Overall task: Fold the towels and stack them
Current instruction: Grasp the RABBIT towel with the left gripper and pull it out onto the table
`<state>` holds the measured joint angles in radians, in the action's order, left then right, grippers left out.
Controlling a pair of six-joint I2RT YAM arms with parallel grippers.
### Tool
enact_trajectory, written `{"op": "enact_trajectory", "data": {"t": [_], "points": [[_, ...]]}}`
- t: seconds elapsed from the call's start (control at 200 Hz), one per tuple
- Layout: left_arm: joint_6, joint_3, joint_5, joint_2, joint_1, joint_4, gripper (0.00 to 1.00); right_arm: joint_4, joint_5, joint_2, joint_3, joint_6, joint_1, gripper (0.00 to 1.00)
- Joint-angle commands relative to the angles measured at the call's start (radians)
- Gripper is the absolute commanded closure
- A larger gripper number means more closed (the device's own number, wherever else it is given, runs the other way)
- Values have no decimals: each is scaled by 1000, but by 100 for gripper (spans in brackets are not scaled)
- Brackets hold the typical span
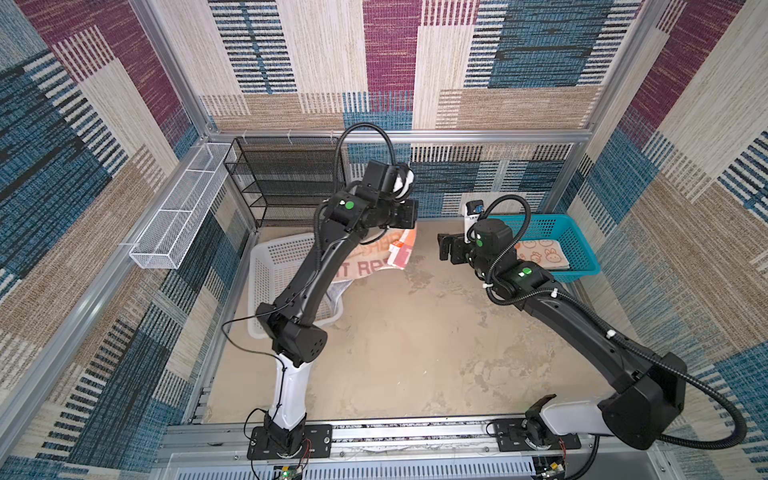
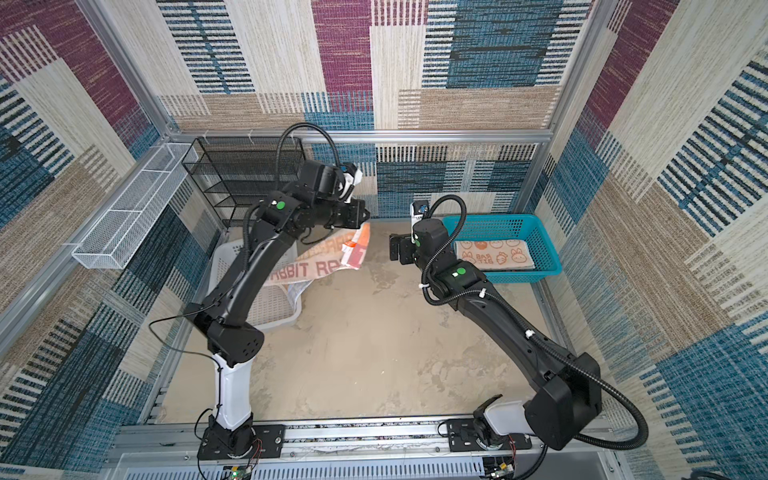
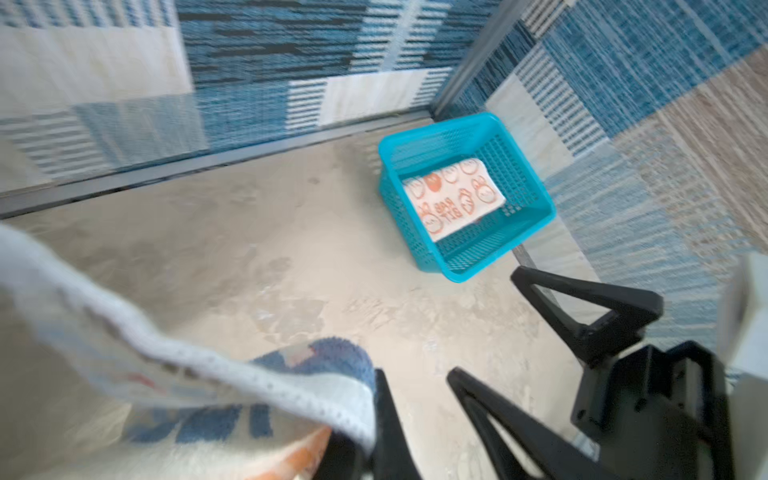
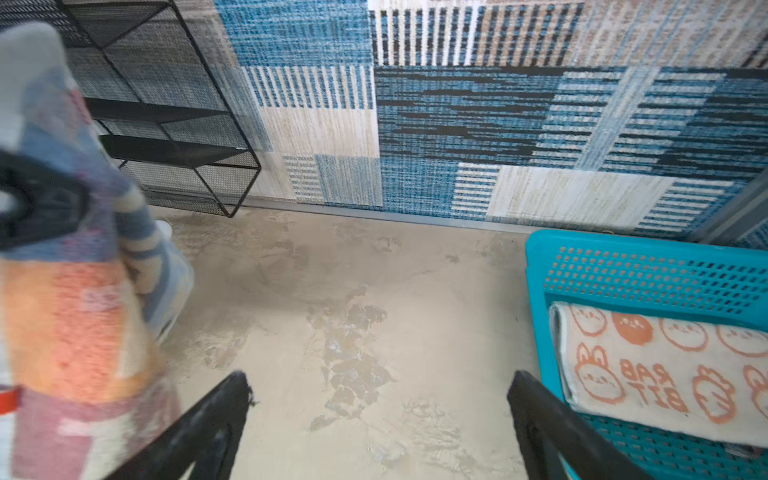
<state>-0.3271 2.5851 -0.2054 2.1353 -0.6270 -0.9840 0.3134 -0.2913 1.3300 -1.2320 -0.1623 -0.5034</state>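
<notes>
The left gripper should next go down toward the teal basket and let go of the towel over the bare tabletop beside it, because the cloth is still hanging over the white basket [image 1: 270, 270].
My left gripper [image 1: 409, 217] [image 3: 384, 399] is shut on the towel with large orange-and-red "RABBIT" lettering [image 1: 374, 259] [image 2: 316, 268] [image 4: 62, 316]. It holds the towel in the air at the back, and the cloth hangs down over the white basket [image 1: 270, 270]. A paler fold [image 2: 297, 289] hangs beneath; whether it belongs to the same towel I cannot tell. A folded towel with orange rabbits [image 1: 540, 254] [image 3: 453, 199] [image 4: 665, 374] lies flat in the teal basket [image 1: 584, 243] [image 4: 536, 291]. My right gripper [image 1: 444, 248] [image 4: 380, 386] stands open and empty, just left of that basket and facing the held towel.
A black mesh shelf [image 1: 286, 183] stands at the back left corner. A white wire tray [image 1: 183, 208] is fixed to the left wall. Carpeted walls and an aluminium frame close in the beige table [image 1: 415, 353] on three sides.
</notes>
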Motion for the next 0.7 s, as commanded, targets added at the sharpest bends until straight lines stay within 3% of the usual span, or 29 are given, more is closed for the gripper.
{"op": "enact_trajectory", "data": {"t": [0.0,0.265,0.311,0.351,0.411,0.561,0.621,0.696], "points": [[-74,104,-75,117,-52,37,100,16,-32,-61,49,-49,45,1],[-188,47,-172,328,-137,260,99,29,12,-152,175,-101,166,1],[-199,45,-178,358,-137,261,87,21,23,-165,194,-113,180,1],[-202,33,-187,372,-135,260,69,10,41,-178,212,-122,193,1],[-181,-3,-169,367,-135,242,60,1,64,-181,232,-130,210,1],[-125,-187,-73,232,-108,235,12,-21,85,-139,255,-137,221,1],[-113,-268,-44,164,-86,234,0,-35,96,-117,259,-141,223,1],[-111,-388,-47,76,-53,259,1,-50,116,-85,254,-141,223,1]]}}
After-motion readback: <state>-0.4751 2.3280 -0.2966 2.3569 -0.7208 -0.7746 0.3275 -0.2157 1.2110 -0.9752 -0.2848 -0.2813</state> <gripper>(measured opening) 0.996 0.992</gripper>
